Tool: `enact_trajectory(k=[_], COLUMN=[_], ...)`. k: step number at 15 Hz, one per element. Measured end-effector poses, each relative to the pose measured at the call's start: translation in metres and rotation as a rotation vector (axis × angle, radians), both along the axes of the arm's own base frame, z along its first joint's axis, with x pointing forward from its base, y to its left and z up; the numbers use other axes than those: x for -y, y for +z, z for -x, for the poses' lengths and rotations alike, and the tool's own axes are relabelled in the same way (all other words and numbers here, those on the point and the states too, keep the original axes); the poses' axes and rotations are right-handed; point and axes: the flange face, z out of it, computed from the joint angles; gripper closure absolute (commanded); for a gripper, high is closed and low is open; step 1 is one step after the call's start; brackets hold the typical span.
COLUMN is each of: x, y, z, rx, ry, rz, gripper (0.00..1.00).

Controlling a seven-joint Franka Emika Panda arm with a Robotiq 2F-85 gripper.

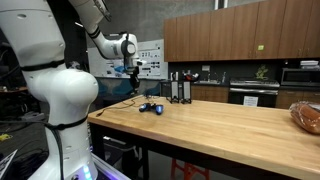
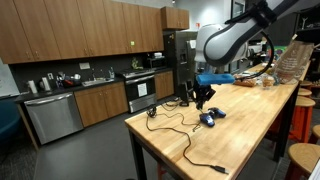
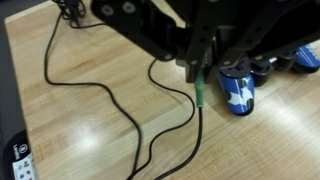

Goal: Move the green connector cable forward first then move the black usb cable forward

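My gripper should next move outward from the blue-and-white object to let go over the wood near the table's end, because the green connector [image 3: 200, 93] still hangs short of it.
My gripper [image 3: 198, 68] is shut on the green connector [image 3: 200, 93] of a thin black cable [image 3: 185, 140], which hangs from the fingers down to the wooden table [image 3: 80, 140]. In both exterior views the gripper [image 2: 203, 93] [image 1: 133, 72] hovers low over the table's end. A second black cable [image 3: 62, 88] loops across the table on the left; in an exterior view it runs to a black plug [image 2: 217, 168] near the table edge, apparently the USB cable.
A blue-and-white object [image 3: 238, 88] [image 2: 210, 118] [image 1: 150, 107] lies right beside the gripper. A pair of small black speakers [image 1: 180, 90] stands behind it. A bagged loaf [image 1: 307, 117] sits at the far end. The table edge [image 3: 12, 90] is close on the left.
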Motion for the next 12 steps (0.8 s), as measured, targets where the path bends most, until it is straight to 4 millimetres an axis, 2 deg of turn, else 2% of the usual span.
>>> enact_trajectory(k=[3,6,9,12], x=[-0.035,-0.071,-0.103,-0.128], y=[0.017,0.018,0.001,-0.029], z=[-0.016,-0.035,-0.057,-0.081], rx=[0.008,-0.007,-0.049,-0.106], ry=[0.126,0.237,0.323,0.393], rz=[0.001,-0.004,-0.016,-0.028], gripper=[0.97,0.97,0.97,0.97])
